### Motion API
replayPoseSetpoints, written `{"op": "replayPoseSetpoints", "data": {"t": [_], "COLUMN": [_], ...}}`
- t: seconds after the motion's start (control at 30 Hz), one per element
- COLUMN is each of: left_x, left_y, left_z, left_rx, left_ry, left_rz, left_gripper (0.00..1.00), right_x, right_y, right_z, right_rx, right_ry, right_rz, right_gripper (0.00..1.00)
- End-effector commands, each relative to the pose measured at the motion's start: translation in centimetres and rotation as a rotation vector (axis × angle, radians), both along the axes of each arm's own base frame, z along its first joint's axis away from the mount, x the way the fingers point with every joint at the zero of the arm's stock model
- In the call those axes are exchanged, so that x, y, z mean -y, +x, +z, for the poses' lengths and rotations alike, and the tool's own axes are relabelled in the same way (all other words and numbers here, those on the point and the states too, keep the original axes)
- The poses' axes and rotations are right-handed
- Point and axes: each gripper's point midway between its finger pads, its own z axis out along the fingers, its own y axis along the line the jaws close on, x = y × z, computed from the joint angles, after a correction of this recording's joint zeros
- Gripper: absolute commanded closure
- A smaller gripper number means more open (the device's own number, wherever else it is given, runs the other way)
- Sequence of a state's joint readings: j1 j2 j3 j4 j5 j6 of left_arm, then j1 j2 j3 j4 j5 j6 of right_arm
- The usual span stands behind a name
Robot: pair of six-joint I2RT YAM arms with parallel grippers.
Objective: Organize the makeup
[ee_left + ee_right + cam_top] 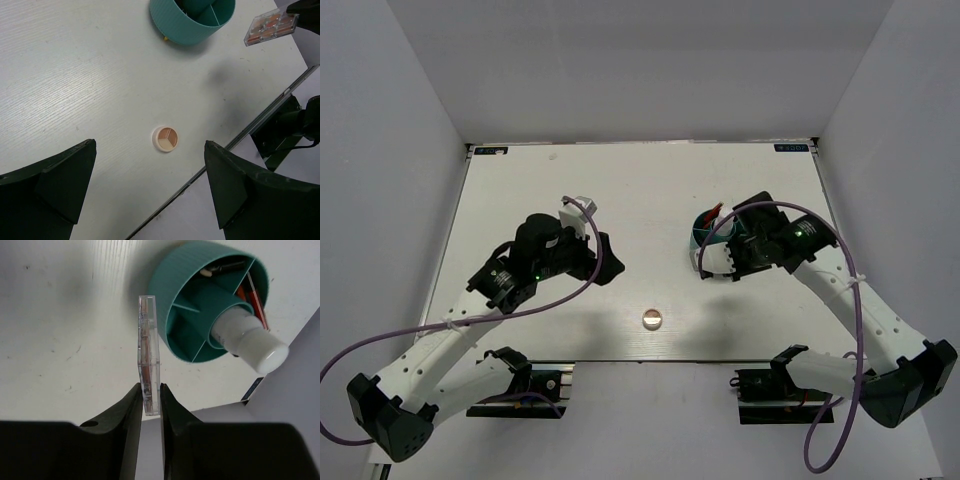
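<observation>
I need to move my right gripper outward and down next until the palette (148, 340) stands in the teal container's near section (182, 335), and then let go of it, because that section is empty.
My right gripper (149, 386) is shut on the square pinkish palette (148, 340), holding it on edge above the table just in front of the teal round divided container (183, 315). A white bottle (247, 339) and thin red and black pencils (254, 294) stand in that container. In the left wrist view the palette (270, 27) hangs in the air to the right of the container (186, 29). A small round pinkish compact (165, 138) lies on the table near its front edge (652, 319). My left gripper (149, 148) hovers above it, open and holding nothing.
The table's near edge (235, 142) runs just in front of the compact, with the right arm's black base mount (282, 131) beyond it. White walls close in the table on the left, the right and at the back. The left arm (535, 262) sits left of centre.
</observation>
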State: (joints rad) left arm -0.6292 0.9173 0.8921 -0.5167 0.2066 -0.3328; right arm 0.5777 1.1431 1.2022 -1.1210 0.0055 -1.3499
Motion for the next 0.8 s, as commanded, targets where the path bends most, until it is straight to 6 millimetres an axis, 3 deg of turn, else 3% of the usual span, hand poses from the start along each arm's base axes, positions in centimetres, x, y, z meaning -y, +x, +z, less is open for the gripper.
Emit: {"op": "replayPoseSetpoints", "data": {"t": [0.0, 0.3, 0.77], "left_x": [0.0, -0.4, -0.6], "left_y": [-0.5, -1.1, -1.1], "left_z": [0.7, 0.8, 0.7], "left_rx": [0.017, 0.020, 0.019], "left_ry": [-0.036, -0.052, -0.051], "left_rz": [-0.008, -0.001, 0.008], "left_gripper": [0.02, 0.02, 0.02], "right_x": [2.0, 3.2, 2.6], "right_y": [1.8, 4.8, 7.6], "right_z": [0.2, 0.4, -1.1], "right_rx": [0.095, 0.158, 0.167], "right_ry": [-0.083, -0.113, -0.125], "right_rz": [-0.035, -0.060, 0.017], "right_gripper": [1.00, 1.00, 1.00]}}
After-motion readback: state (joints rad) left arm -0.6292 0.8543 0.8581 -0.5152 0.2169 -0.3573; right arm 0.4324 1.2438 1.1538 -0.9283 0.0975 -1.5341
